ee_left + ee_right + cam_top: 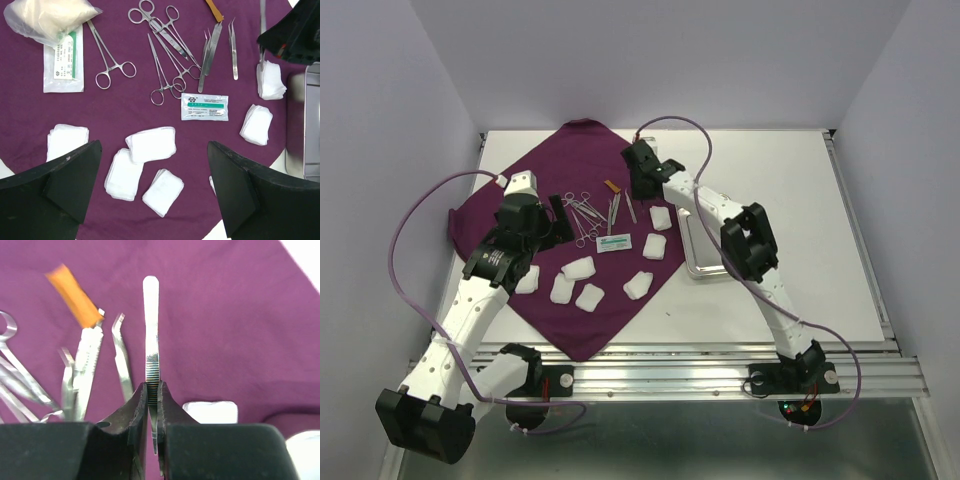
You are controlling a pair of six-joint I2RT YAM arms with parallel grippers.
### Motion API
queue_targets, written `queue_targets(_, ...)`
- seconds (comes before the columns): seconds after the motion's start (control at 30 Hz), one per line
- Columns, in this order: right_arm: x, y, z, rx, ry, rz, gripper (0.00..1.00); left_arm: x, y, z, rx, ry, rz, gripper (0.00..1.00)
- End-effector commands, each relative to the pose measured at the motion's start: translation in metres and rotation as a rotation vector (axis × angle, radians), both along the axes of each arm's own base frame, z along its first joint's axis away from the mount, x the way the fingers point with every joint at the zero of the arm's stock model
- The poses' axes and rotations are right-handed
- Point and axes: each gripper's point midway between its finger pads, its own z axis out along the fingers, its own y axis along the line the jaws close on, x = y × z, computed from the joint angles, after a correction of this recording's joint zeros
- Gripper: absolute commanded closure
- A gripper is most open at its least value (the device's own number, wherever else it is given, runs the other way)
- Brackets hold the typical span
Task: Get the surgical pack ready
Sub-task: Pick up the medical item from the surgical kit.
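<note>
My right gripper is to lift the forceps next, swing past the gauze pads over the steel tray, then go back and down, because the bottom of the steel tray that shows is bare.
The dark purple cloth lies spread on the table, with several white gauze pads scattered on its near half. Thin metal instruments, scissors-handled clamps and tweezers, lie in a loose row at its far side. My right gripper is shut on the ribbed shaft of a straight steel forceps, low over the cloth. My left gripper hangs open above the gauze pads, holding nothing. The steel tray sits just right of the cloth, partly under the right arm.
A small white and green packet lies mid-cloth. A clear bag on a flat packet is at the far left. An orange-handled tool lies beside the tweezers. Another gauze pad sits right of the held forceps.
</note>
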Motion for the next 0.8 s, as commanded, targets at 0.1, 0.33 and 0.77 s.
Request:
queue_targets(0.1, 0.007, -0.001, 0.092, 0.094, -0.166, -0.029, 0.99, 0.002, -0.001, 0.010, -0.014, -0.038, -0.009, 0.01)
queue_targets(0.33, -0.010, -0.021, 0.122, 0.106, -0.212, -0.053, 0.99, 0.005, -0.004, 0.014, -0.022, -0.045, -0.023, 0.01)
queue_targets(0.77, -0.086, -0.138, 0.119, 0.063, -0.184, -0.169, 0.99, 0.005, -0.011, 0.013, -0.049, -0.046, -0.047, 0.01)
